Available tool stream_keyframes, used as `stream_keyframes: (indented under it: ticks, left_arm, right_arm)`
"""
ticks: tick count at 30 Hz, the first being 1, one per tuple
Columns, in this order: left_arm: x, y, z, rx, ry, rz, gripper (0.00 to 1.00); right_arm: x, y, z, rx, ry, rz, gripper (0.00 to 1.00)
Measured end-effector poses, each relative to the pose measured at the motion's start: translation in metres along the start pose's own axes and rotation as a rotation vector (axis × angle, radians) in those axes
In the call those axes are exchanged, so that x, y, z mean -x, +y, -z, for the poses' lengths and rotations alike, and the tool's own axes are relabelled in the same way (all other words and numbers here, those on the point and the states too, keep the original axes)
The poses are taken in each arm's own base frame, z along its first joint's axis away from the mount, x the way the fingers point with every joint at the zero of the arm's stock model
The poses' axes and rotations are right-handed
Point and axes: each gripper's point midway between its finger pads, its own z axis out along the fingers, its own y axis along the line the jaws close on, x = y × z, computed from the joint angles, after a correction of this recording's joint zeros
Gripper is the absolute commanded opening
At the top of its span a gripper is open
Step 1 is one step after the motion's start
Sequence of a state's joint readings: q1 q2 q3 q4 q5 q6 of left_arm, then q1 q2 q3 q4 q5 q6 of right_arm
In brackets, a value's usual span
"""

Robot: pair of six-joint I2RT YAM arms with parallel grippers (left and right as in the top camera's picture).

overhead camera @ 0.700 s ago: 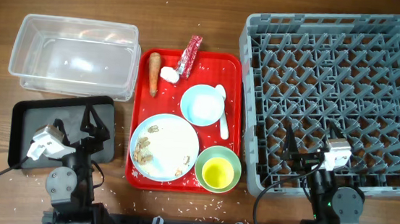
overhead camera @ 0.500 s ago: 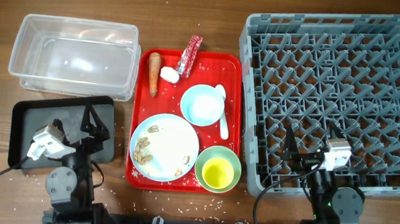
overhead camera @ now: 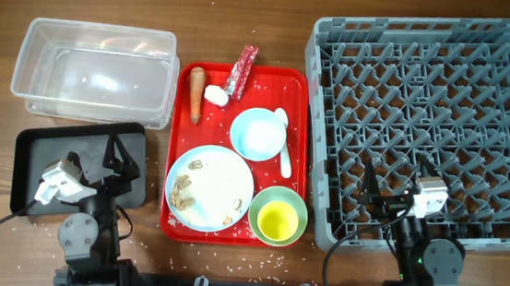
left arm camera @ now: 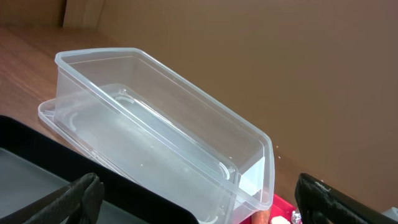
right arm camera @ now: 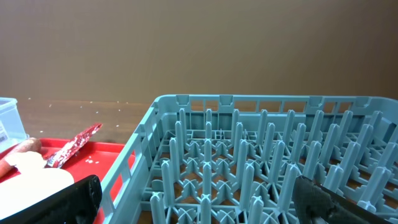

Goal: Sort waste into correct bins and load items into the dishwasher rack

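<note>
The yellow cup (overhead camera: 278, 221) sits inside the pale green bowl. My left gripper rises next, crosses the plate, turns its fingers downward and lowers onto the cup's rim.
A red serving tray (overhead camera: 301, 105) holds an orange carrot (overhead camera: 196, 94), a white crumpled wad (overhead camera: 217, 94), a light blue bowl (overhead camera: 258, 134), a white spoon (overhead camera: 283, 147), a pale plate (overhead camera: 219, 182) with tan scraps (overhead camera: 182, 189), and a pale green bowl (overhead camera: 296, 202) with a yellow cup (overhead camera: 278, 221) in it. A red-and-white wrapper (overhead camera: 243, 68) lies across its top edge. The clear tub (overhead camera: 95, 72) and black tray (overhead camera: 37, 152) are at left, the grey rack (overhead camera: 433, 122) at right. My left gripper (overhead camera: 116, 161) is open over the black tray. My right gripper (overhead camera: 397, 191) is open over the rack's near edge.
Rice grains are scattered on the wooden table (overhead camera: 248, 13) and the red tray. The left wrist view shows the clear tub (left arm camera: 161, 137) and black tray (left arm camera: 37, 168). The right wrist view shows the rack (right arm camera: 261, 162), the wrapper (right arm camera: 74, 144) and the carrot (right arm camera: 18, 149).
</note>
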State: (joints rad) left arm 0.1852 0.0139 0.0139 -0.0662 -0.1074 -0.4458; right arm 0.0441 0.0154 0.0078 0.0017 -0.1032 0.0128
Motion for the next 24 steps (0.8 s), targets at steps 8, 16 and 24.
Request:
stream_keyframes:
  ticks: [8, 16, 24]
  left_arm:
    - [0.0, -0.001, 0.0, -0.005, 0.002, 0.0, 1.0]
    - [0.012, -0.032, 0.004, -0.134, 0.027, 0.002, 1.0]
    - [0.071, -0.1, -0.024, -0.023, 0.53, 0.013, 1.0]
  right_arm:
    - [0.003, 0.002, 0.0, 0.013, -0.01, 0.0, 1.0]
    - [0.068, 0.012, 0.008, 0.071, -0.09, -0.168, 1.0]
    - [0.117, 0.03, -0.039, 0.132, 0.447, -0.307, 1.0]
